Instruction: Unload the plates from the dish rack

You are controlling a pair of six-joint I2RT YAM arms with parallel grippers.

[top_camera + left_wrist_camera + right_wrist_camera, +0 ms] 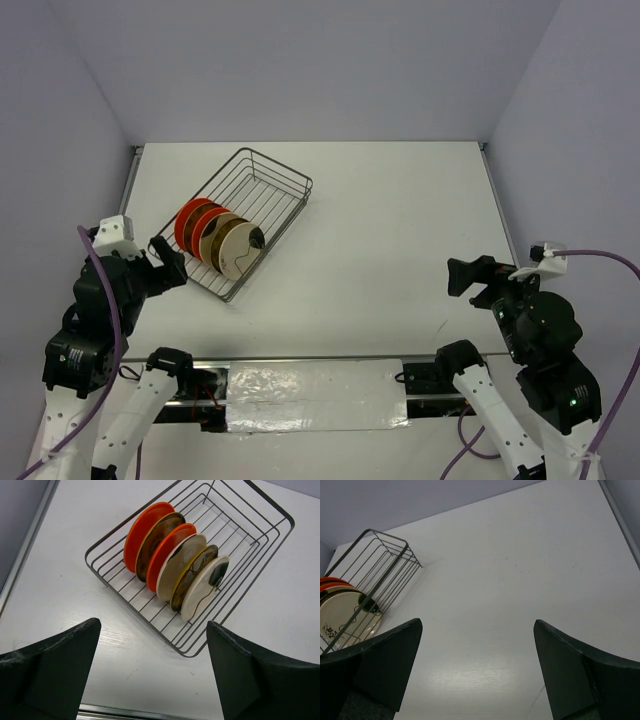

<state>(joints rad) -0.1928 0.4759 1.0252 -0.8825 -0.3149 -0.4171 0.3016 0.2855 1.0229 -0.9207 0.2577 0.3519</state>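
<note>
That plate's rim is outward and down from my left gripper. My left gripper will move there next.
The silver wire dish rack lies slantwise on the left half of the table. Several plates stand on edge in its near end: orange-red ones at the left, mustard-brown ones between, cream ones nearest the middle. In the left wrist view the rack and its row of plates lie just ahead of my left gripper, which is open and empty. My left gripper hovers just left of the rack's near corner. My right gripper is open and empty, far right of the rack. A cream plate shows there.
White table with grey walls on three sides. A metal strip runs along the near edge between the arm bases. A purple cable loops by each arm.
</note>
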